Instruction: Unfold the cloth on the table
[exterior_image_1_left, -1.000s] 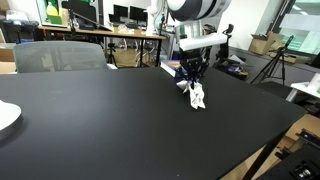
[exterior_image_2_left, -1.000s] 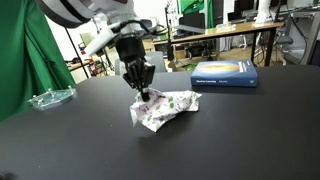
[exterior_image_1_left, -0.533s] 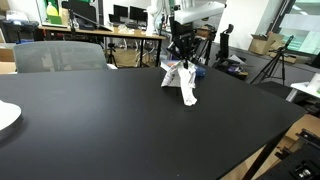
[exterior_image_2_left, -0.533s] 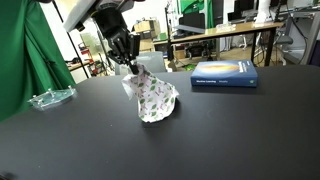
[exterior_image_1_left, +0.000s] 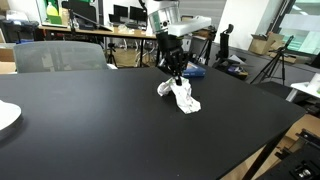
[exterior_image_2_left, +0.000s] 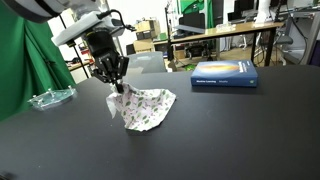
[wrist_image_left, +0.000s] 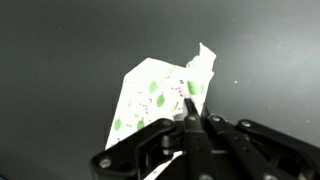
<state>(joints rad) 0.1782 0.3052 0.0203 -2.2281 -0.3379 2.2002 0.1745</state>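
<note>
The cloth still hangs bunched under the held corner, so I need to move my gripper away from the blue book, down toward the bare tabletop (exterior_image_1_left: 148, 97) beside the cloth.
A white cloth with a green and red leaf print (exterior_image_2_left: 143, 106) lies partly spread on the black table (exterior_image_2_left: 230, 130). One corner of it is lifted. My gripper (exterior_image_2_left: 118, 85) is shut on that corner, just above the table. In an exterior view the cloth (exterior_image_1_left: 181, 97) hangs below the gripper (exterior_image_1_left: 173, 76) with its lower end on the table (exterior_image_1_left: 100, 120). In the wrist view the cloth (wrist_image_left: 150, 95) spreads out ahead of the closed fingers (wrist_image_left: 190, 110).
A blue book (exterior_image_2_left: 224, 73) lies on the table behind the cloth. A clear glass dish (exterior_image_2_left: 50, 97) sits by the green curtain (exterior_image_2_left: 20, 60). A white plate (exterior_image_1_left: 6, 117) is at the table edge. A grey chair (exterior_image_1_left: 58, 56) stands behind the table.
My gripper has pulled the held corner sideways and lowered it from its raised position. The cloth has opened out wider and now slopes down to the table from the held corner.
</note>
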